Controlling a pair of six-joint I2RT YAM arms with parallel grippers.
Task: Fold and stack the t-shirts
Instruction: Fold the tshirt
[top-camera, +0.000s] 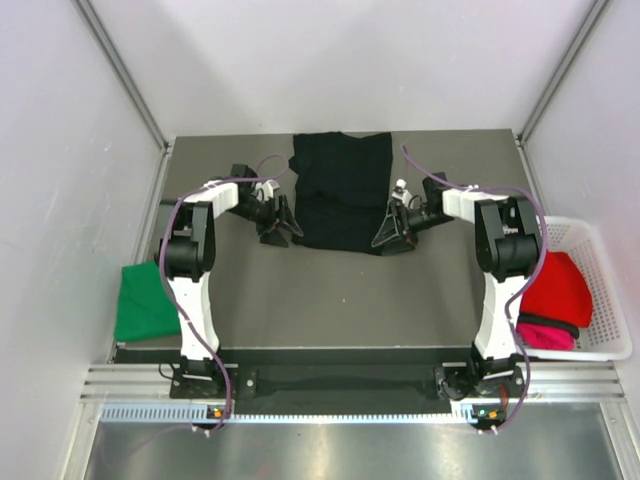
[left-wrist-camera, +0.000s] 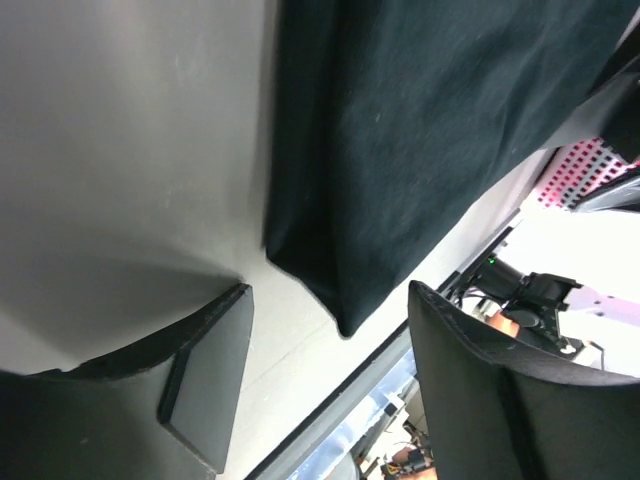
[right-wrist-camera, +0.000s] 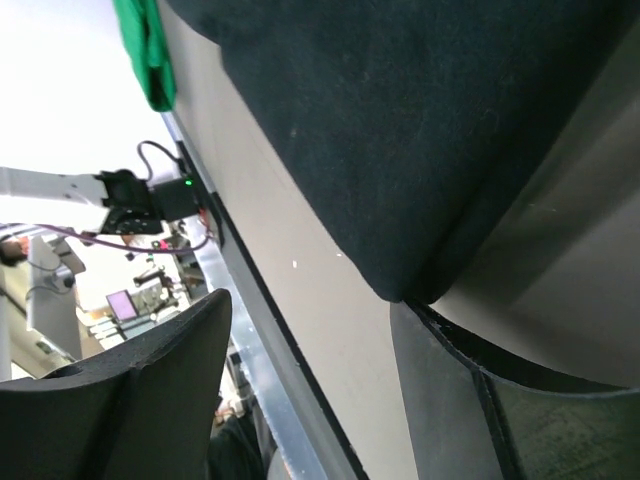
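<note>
My left gripper's spread fingers are already on both sides of the black t-shirt's near corner, so I will move that gripper slightly farther in over the t-shirt and close it.
A black t-shirt (top-camera: 340, 190) lies folded on the table at the middle back. My left gripper (top-camera: 281, 226) stands open at its near left corner, and my right gripper (top-camera: 391, 232) stands open at its near right corner. In the left wrist view the black t-shirt (left-wrist-camera: 420, 130) ends in a corner between the spread fingers of the left gripper (left-wrist-camera: 328, 300), apart from both. In the right wrist view the black t-shirt (right-wrist-camera: 400, 120) has its corner at the tip of one finger (right-wrist-camera: 440, 400); the right gripper (right-wrist-camera: 312, 300) is not pinching it. A green t-shirt (top-camera: 145, 300) lies at the left edge.
A white mesh basket (top-camera: 603, 262) stands at the right edge, holding a red t-shirt (top-camera: 557, 288) with a pink one (top-camera: 545, 333) below it. The green t-shirt (right-wrist-camera: 145, 50) also shows far off in the right wrist view. The table's near edge (top-camera: 330, 350) runs between the arm bases.
</note>
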